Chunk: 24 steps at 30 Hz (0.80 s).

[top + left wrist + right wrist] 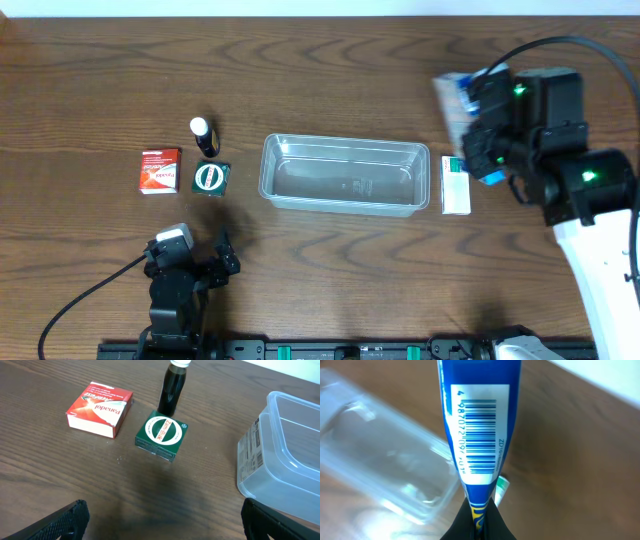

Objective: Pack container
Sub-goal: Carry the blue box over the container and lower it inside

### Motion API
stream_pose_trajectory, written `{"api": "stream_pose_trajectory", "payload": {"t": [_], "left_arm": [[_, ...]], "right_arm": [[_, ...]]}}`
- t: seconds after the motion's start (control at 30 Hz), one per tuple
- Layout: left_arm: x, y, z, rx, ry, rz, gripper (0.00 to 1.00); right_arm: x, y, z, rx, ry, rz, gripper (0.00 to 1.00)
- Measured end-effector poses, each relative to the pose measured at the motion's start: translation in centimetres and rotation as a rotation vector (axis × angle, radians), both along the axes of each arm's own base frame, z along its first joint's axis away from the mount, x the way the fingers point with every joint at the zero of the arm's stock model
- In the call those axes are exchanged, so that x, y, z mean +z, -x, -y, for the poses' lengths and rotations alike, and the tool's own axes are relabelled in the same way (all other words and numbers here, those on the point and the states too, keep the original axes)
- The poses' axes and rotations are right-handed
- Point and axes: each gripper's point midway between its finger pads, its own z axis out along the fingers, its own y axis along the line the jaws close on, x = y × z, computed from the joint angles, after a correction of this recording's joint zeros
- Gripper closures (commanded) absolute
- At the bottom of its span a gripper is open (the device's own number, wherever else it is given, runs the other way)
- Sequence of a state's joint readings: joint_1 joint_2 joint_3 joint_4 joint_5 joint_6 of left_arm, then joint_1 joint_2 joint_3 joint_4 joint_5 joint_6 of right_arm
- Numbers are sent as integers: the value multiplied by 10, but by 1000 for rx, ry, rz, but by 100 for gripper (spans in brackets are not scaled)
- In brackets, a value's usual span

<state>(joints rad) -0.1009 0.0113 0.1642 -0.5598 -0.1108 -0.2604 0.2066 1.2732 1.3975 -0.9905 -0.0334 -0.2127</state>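
Note:
To lower the blue packet inside the container point(343, 173) along its far side, my right gripper needs to first swing past the white and green box and turn.
The clear plastic container point(343, 173) lies in the middle of the table, with nothing in it; it also shows in the left wrist view point(285, 450) and blurred in the right wrist view point(380, 455). My right gripper point(487, 150) is shut on a blue packet with a barcode point(480, 425) and holds it above the table, right of the container's right end. My left gripper point(190, 262) is open and holds nothing, near the front left point(160, 520). A red box point(159, 170), a green box point(211, 179) and a small dark bottle point(203, 135) stand left of the container.
A white and green box point(455, 184) lies just right of the container, under my right arm. The left arm's base sits at the front edge point(175, 320).

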Motion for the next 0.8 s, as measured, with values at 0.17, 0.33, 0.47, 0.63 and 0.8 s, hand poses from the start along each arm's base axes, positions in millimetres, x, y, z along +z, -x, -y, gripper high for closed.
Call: {"api": "stream_pose_trajectory", "payload": {"t": [0.17, 0.33, 0.47, 0.63, 0.8], "left_arm": [[0, 0, 0, 0, 0, 0, 2], [0, 0, 0, 0, 0, 0, 2], [0, 0, 0, 0, 0, 0, 2], [0, 0, 0, 0, 0, 0, 2], [0, 0, 0, 0, 0, 0, 2]], "right_arm": [[-3, 16, -60, 362, 69, 26, 99], [-30, 22, -97, 673, 204, 17, 99], [-60, 15, -108, 820, 290, -23, 99], [-96, -1, -108, 874, 366, -91, 99], [-123, -16, -107, 878, 421, -132, 99]]}}
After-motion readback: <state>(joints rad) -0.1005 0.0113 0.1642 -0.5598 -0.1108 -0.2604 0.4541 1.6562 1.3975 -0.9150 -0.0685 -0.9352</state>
